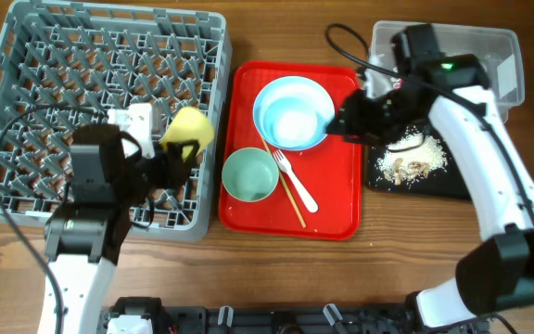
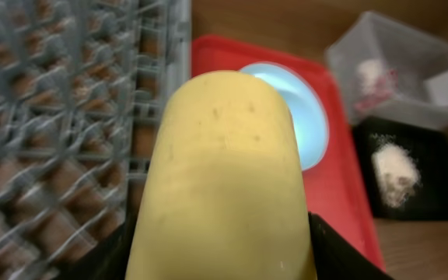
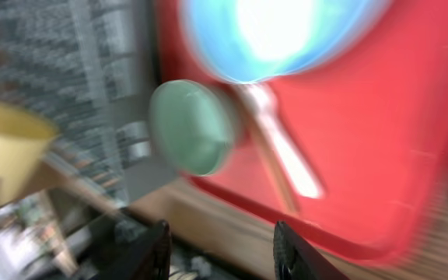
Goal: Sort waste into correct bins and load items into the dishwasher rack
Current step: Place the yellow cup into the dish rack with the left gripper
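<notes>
The robot's left hand will next go left in the overhead view and down to the rack's near wires to let go of the cup (image 1: 191,126), as it hangs over the rack's edge.
My left gripper (image 1: 180,151) is shut on the yellow-green cup (image 1: 191,126) and holds it over the right edge of the grey dishwasher rack (image 1: 54,65). The cup (image 2: 224,171) fills the left wrist view. On the red tray lie a pale blue bowl (image 1: 293,113), a pale green-blue bowl (image 1: 249,174), a white fork (image 1: 297,182) and chopsticks (image 1: 286,190). My right gripper (image 1: 341,122) is open and empty above the tray's right side, next to the pale blue bowl. The red-and-white wrapper (image 2: 376,75) lies in the clear tub (image 1: 452,42). Crumbs (image 1: 413,158) lie on the black tray (image 1: 383,176).
The red tray (image 1: 336,209) sits between the rack and the two bins. The right wrist view is blurred and shows its open fingers (image 3: 220,249), the bowl (image 3: 189,128), the fork (image 3: 282,155) and the cup (image 3: 6,148). Cables trail from both arms.
</notes>
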Motion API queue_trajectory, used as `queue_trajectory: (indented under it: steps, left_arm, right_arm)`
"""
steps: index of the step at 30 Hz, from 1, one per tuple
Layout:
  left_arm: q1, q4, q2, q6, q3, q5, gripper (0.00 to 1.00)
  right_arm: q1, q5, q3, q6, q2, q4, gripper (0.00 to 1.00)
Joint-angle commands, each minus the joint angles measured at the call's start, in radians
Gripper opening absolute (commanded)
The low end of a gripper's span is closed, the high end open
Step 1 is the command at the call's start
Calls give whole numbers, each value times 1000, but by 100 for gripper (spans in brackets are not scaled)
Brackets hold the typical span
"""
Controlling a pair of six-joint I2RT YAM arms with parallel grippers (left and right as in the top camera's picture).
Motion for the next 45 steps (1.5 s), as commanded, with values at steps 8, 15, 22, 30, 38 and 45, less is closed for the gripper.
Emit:
queue_trajectory:
  steps: [8,15,22,30,38,45]
  left_arm:
    - [65,-310,-62,-78,135,-337,4]
    - [231,-379,95,-89,176,-337,4]
    - [240,-367,342,-89,175,-338,4]
    - [242,-295,472,-89,176,-352,100]
    - [235,-323,396,-89,319,-251,100]
    - [50,-273,310,-93,351,-112,100]
  right_arm:
    - [-196,285,11,-129,-208,-100,48]
    - [-204,285,11,-161,-205,-107,50]
    - [-204,285,11,-161,-205,-108,50]
    - [-204,285,11,-161,-205,-114,51]
    - [-204,284,10,-161,-205,-118,75]
    - [-204,284,10,-161,-205,-118,92]
